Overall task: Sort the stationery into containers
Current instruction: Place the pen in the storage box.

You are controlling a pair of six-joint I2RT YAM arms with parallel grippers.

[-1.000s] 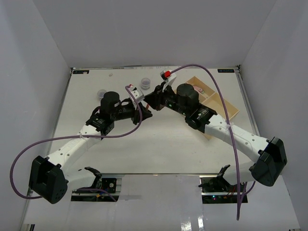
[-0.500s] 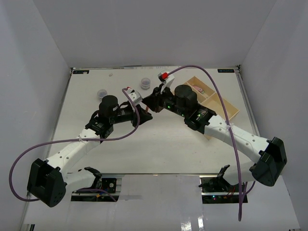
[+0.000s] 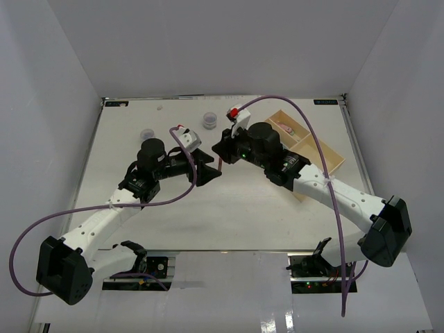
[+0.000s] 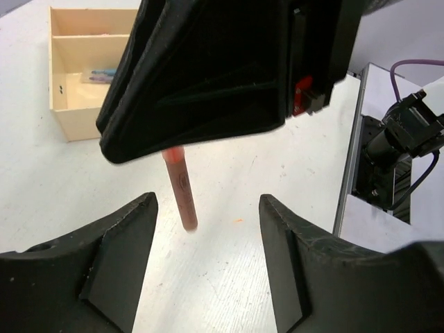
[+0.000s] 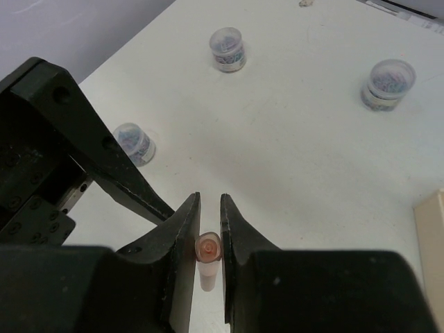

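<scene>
The tray section already holding pens is below, to the right in the top view. My right gripper will next carry the reddish-pink pen over to it, then lower and release it.
A reddish-pink pen (image 5: pixel 208 248) hangs upright over the table, and my right gripper (image 5: pixel 209 200) is shut on its top end. In the left wrist view the same pen (image 4: pixel 181 195) points down between the fingers of my left gripper (image 4: pixel 208 202), which is open and does not touch it. From above, both grippers meet at mid-table: the left gripper (image 3: pixel 206 168), the right gripper (image 3: pixel 220 154), the pen (image 3: pixel 220 165) between them. The beige tray (image 3: pixel 334 157) lies at the right, with pens (image 4: pixel 101 73) in one compartment.
Small round grey tubs stand on the far left of the table: one tub (image 5: pixel 227 48), a second tub (image 5: pixel 388 83), a third tub (image 5: pixel 134 143). From above, two of the tubs show (image 3: pixel 147 133) (image 3: pixel 209 121). Purple cables arc over both arms.
My left gripper has opened, let go of the pen and drawn back a little to the left. The right gripper stays shut on the pen.
</scene>
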